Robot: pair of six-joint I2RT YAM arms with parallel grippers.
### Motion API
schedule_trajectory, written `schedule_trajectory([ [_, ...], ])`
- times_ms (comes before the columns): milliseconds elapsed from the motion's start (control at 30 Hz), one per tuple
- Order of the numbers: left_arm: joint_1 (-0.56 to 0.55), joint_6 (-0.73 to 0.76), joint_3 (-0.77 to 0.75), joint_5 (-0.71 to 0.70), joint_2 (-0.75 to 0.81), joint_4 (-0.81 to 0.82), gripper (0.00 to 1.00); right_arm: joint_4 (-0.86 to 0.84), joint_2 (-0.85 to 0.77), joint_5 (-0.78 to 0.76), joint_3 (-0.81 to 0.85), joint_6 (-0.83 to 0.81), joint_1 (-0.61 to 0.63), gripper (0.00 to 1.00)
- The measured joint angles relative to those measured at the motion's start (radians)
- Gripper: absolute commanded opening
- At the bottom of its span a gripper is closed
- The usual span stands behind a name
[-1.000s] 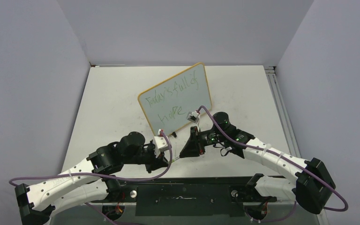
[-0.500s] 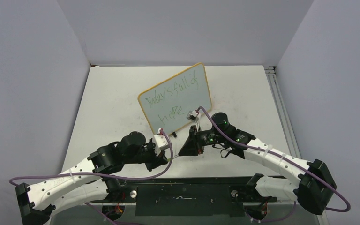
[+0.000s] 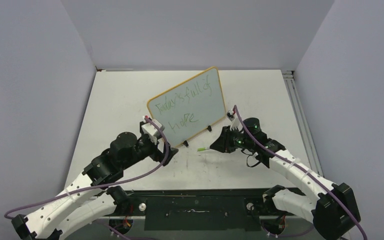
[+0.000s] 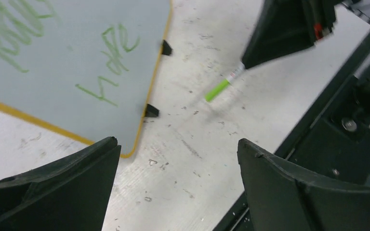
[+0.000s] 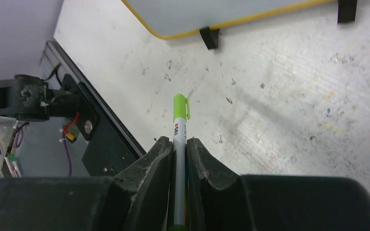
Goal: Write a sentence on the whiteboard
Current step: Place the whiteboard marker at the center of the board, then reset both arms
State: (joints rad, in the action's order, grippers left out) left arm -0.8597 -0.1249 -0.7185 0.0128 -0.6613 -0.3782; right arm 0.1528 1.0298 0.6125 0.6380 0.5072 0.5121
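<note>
My right gripper moves down to the bare tabletop between whiteboard and black bar next and opens, since the green sentence (image 3: 182, 99) is written and the marker capped.
The whiteboard (image 3: 207, 107) stands tilted on black clip feet at mid-table, orange-framed, with the green sentence (image 3: 182, 99) written on it in two lines. My right gripper (image 3: 215, 146) is shut on a marker (image 3: 203, 149), held low over the table right of the board's front; its green-capped end (image 5: 180, 107) sticks out past the fingers (image 5: 160, 154). My left gripper (image 3: 163, 148) is open and empty, raised near the board's front left corner. In the left wrist view the board (image 4: 67, 72), the green writing (image 4: 117, 47) and the marker (image 4: 224, 84) lie ahead of the wide jaws.
A black rail (image 3: 195, 201) runs along the table's near edge, some way in front of both grippers. Two clip feet (image 5: 208, 37) stick out under the board's lower edge. The white tabletop (image 3: 260, 100) is scuffed. Grey walls enclose the left, back and right.
The left gripper has opened, let go at the marker's end and drawn back left toward the board's corner. The right gripper has moved right and away from the rail with the marker.
</note>
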Motion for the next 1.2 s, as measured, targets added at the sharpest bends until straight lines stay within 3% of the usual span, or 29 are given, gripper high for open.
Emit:
schedule_trajectory([
  [367,0.403,-0.116,-0.002,-0.102,0.024,0.018,0.96,-0.064,0.098,-0.068,-0.139,0.034,0.033,0.20],
  [767,0.596,-0.205,-0.002,-0.158,0.020,0.015,0.96,-0.053,0.160,-0.262,-0.150,0.070,0.015,0.74],
  [967,0.627,-0.216,-0.002,-0.174,0.022,0.007,0.99,0.034,0.117,-0.384,-0.149,0.064,-0.116,0.95],
  [1200,0.712,-0.236,-0.002,-0.219,0.036,-0.013,0.96,0.130,-0.021,-0.526,-0.082,0.020,-0.347,0.90],
])
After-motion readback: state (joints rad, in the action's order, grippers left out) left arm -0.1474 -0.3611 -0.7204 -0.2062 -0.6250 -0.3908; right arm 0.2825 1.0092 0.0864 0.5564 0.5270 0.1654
